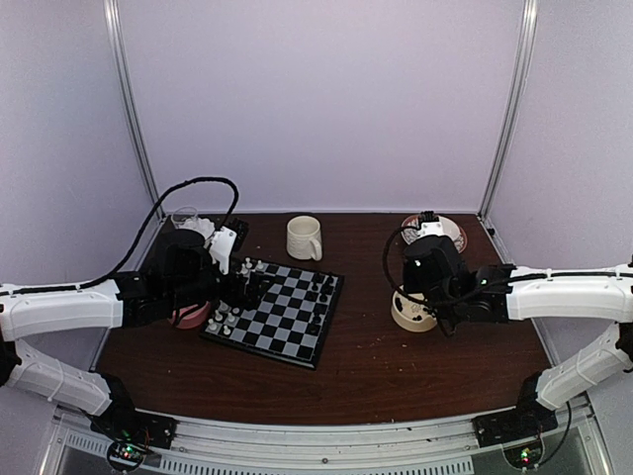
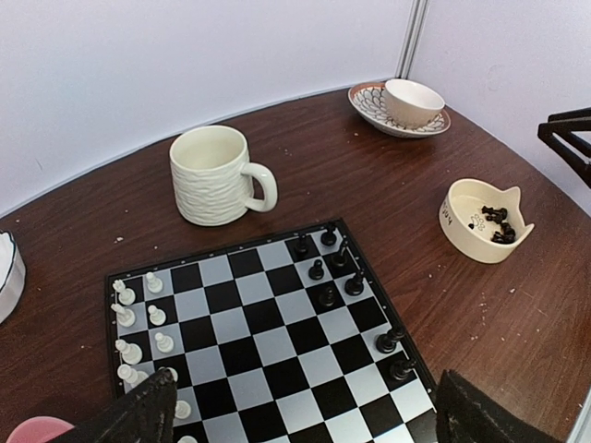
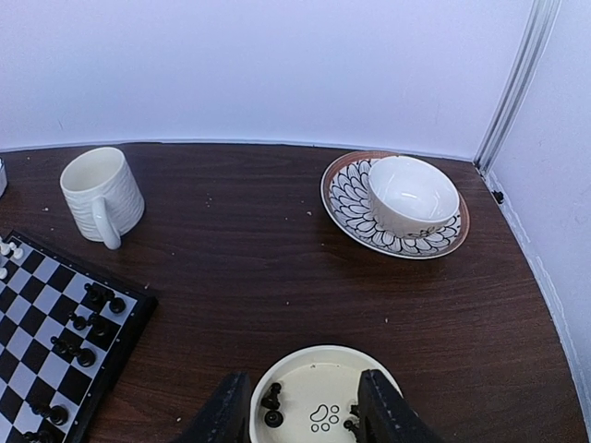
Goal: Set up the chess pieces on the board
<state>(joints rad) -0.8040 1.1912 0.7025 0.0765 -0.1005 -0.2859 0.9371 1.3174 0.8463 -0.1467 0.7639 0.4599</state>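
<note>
The nearer black piece by the board-side point(image 1: 399, 308) point(image 3: 273, 418) lies away from the cluster, so my right gripper should move down into the bowl with a tilt onto that piece.
The board point(image 1: 287, 322) lies left of the table's middle, turned at an angle. White chess pieces point(image 2: 129, 318) stand along its left side. Black chess pieces point(image 2: 328, 268) stand along its right side. My left gripper point(image 2: 309, 420) hovers over the board's near left part, open wide with nothing between its fingers. More black pieces point(image 3: 272, 406) lie in a cream paw-print bowl point(image 3: 323, 355) to the right of the board. My right gripper point(image 3: 305, 415) hangs just above that bowl, its jaws partly apart and holding nothing. Seen from above, the right gripper point(image 1: 423, 297) covers part of the bowl point(image 1: 406, 319).
A cream mug point(image 1: 304, 237) stands behind the board. A patterned saucer point(image 3: 351, 208) carrying a white bowl point(image 3: 411, 194) sits at the back right. A pink bowl point(image 1: 188, 317) is under my left arm. A white container point(image 1: 188, 220) stands at the back left.
</note>
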